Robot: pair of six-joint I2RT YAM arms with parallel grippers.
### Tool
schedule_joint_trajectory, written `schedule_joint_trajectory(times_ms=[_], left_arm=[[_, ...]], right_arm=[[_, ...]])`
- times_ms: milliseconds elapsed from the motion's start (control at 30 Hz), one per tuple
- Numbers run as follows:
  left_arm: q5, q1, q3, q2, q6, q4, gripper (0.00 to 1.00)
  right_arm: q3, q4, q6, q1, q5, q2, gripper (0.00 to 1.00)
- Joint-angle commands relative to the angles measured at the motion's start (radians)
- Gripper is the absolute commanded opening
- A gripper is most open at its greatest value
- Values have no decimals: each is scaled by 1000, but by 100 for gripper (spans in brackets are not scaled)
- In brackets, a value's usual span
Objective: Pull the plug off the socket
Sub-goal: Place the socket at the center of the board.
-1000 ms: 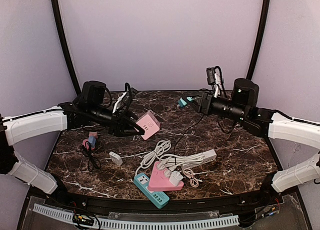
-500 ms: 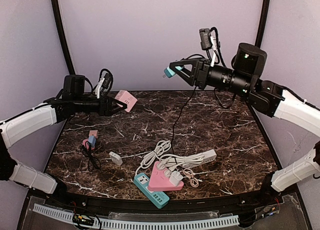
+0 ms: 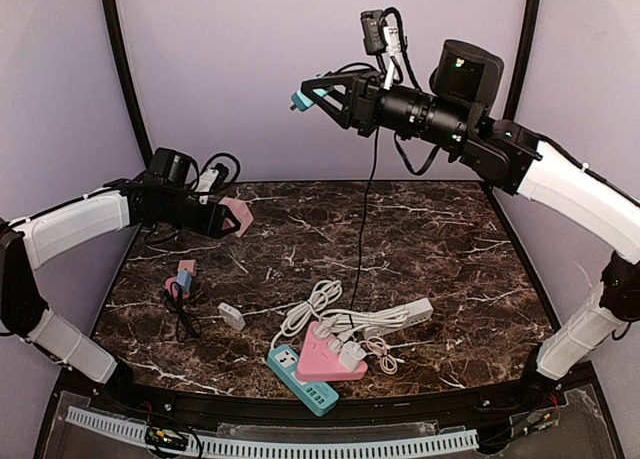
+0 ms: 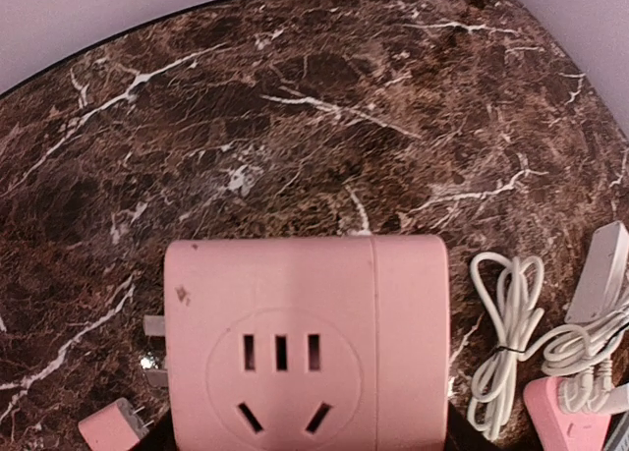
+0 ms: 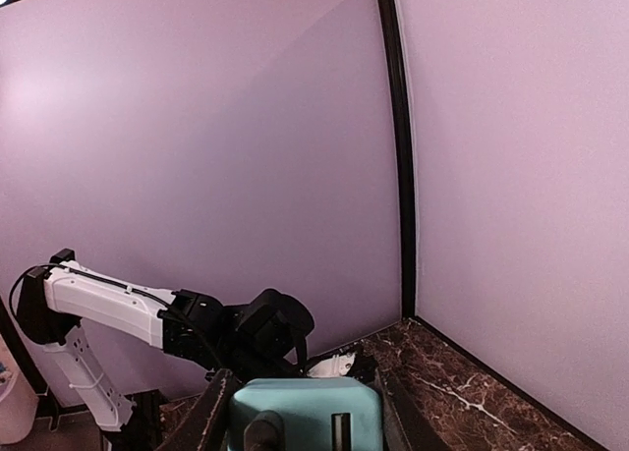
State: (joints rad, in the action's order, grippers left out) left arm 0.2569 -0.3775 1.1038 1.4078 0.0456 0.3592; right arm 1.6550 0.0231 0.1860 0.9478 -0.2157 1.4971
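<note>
The teal plug (image 3: 303, 99) and the pink socket cube are apart, so the robot's left gripper next needs to go down to the bare marble (image 3: 227, 257) beside the pink plug and then open.
My left gripper (image 3: 222, 219) is shut on a pink socket cube (image 3: 238, 217) and holds it above the table's far left. In the left wrist view the cube (image 4: 305, 338) fills the lower frame, its outlet face empty, and it hides my fingers. My right gripper (image 3: 318, 92) is shut on a teal plug (image 3: 303, 99) and holds it high in front of the back wall. The plug's black cord (image 3: 365, 229) hangs down to the table. In the right wrist view the plug (image 5: 305, 412) sits between my two dark fingers (image 5: 208, 417). Plug and socket are far apart.
On the dark marble table (image 3: 460, 249) near the front lie a pink triangular power strip (image 3: 322, 361), a teal power strip (image 3: 298, 377), a white power strip (image 3: 405, 314) and coiled white cables (image 3: 315, 301). A small white adapter (image 3: 231, 316) and pink and blue plugs (image 3: 180, 277) lie at the left.
My right gripper has risen high and moved left with the teal plug. My left gripper has drawn back to the left with the pink socket cube.
</note>
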Motion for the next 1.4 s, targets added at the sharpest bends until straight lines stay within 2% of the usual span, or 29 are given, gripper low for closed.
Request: schedule_joint_trajectory(times_ms=[0,167,367,667,867,900,933,1000,1067,1200,1367], left_arm=[[-161,16,56,56,-86,137,1],[-179,73,75,151,-92,169,1],[-208,84,108,254,-104,227,1],[-227,83,148,366,-110,268,3],[-238,84,161,401,-116,283,26],[-242,84,161,403,-116,283,34],[-242,84,162,409,-116,284,39],[-239,83,166,412,-116,287,61],[-239,84,172,411,-113,291,75],[-232,84,174,396,-111,287,96],[-186,84,152,325,-102,252,99]], right_arm=[[66,39,-48,6,38,8,0],[57,50,-50,7,67,9,0],[91,52,-119,8,154,-9,0],[103,54,-115,8,134,-12,0],[70,56,-89,7,114,-11,0],[63,57,-85,8,112,-9,0],[61,57,-82,7,110,-7,0],[60,57,-81,8,111,-2,0],[61,58,-76,8,109,1,0],[54,72,-69,7,114,7,0],[60,80,-71,5,136,42,0]])
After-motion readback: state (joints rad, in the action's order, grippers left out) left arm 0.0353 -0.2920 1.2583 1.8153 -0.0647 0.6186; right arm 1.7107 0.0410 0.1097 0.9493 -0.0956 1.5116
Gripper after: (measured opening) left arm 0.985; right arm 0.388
